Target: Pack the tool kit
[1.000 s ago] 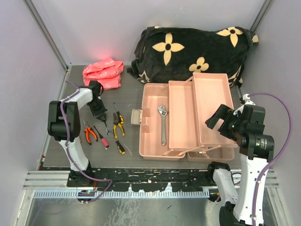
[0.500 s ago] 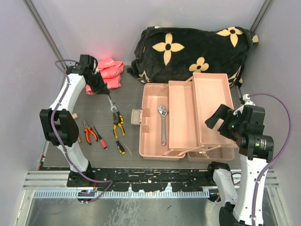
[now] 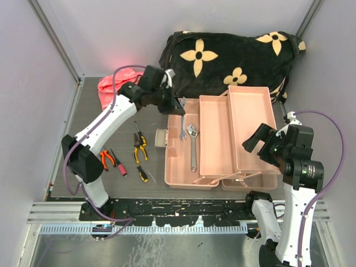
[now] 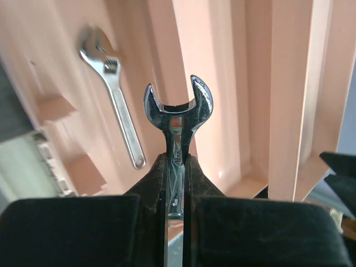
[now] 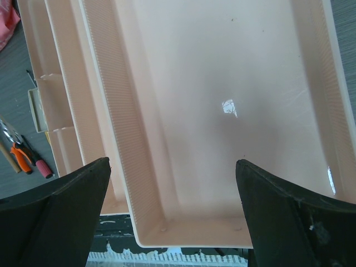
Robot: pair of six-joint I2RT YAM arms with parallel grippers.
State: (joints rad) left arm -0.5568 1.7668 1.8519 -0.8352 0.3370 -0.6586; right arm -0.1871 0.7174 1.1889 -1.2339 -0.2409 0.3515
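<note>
I will move my left gripper back next, then lower the open-end wrench into the bottom section of the toolbox, toward the adjustable wrench [image 3: 192, 146].
A pink toolbox [image 3: 181, 178] stands open with its trays [image 3: 247, 128] folded out to the right. An adjustable wrench [image 3: 192, 146] lies in its bottom compartment; it also shows in the left wrist view [image 4: 114, 100]. My left gripper [image 3: 177, 108] is shut on an open-end wrench [image 4: 178, 119] and holds it above the box's left compartment, its free end hanging down [image 3: 182, 127]. My right gripper [image 3: 260, 146] is open and empty above the right tray [image 5: 222, 111].
Yellow-handled pliers [image 3: 139, 149], orange-handled pliers [image 3: 106, 158], a red screwdriver [image 3: 120, 164] and a small yellow-and-black screwdriver [image 3: 142, 173] lie on the mat left of the box. A pink cloth [image 3: 111, 88] lies at the back left, a black flowered bag [image 3: 228, 58] behind the box.
My left arm has lifted the open-end wrench from the mat near the other tools, swung back, then carried it right to above the toolbox. The right arm has not moved.
</note>
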